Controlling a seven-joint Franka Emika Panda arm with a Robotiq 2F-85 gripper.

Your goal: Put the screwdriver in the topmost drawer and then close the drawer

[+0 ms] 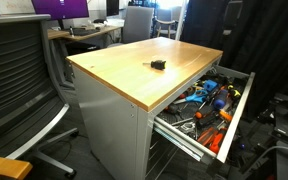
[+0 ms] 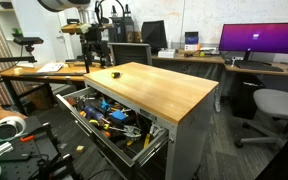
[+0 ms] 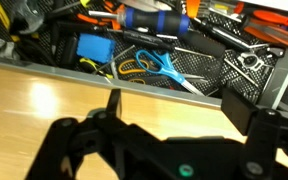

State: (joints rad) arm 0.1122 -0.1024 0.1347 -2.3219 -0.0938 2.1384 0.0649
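Observation:
My open gripper moves outward over the wooden top and down onto the screwdriver's black handle next, since it lies below and outward of my gripper.
The screwdriver is a small black tool lying on the wooden top of the grey cabinet, and it shows in both exterior views. The topmost drawer is pulled open and full of tools, seen in both exterior views and along the top of the wrist view. My gripper is open and empty over the bare wood near the drawer-side edge. In an exterior view it hangs above the far end of the top, beside the screwdriver. The screwdriver does not show in the wrist view.
The drawer holds blue-handled scissors, orange-handled tools and pliers. A black mesh chair stands by the cabinet. Desks with a monitor and a grey chair lie behind. A tape roll sits low down.

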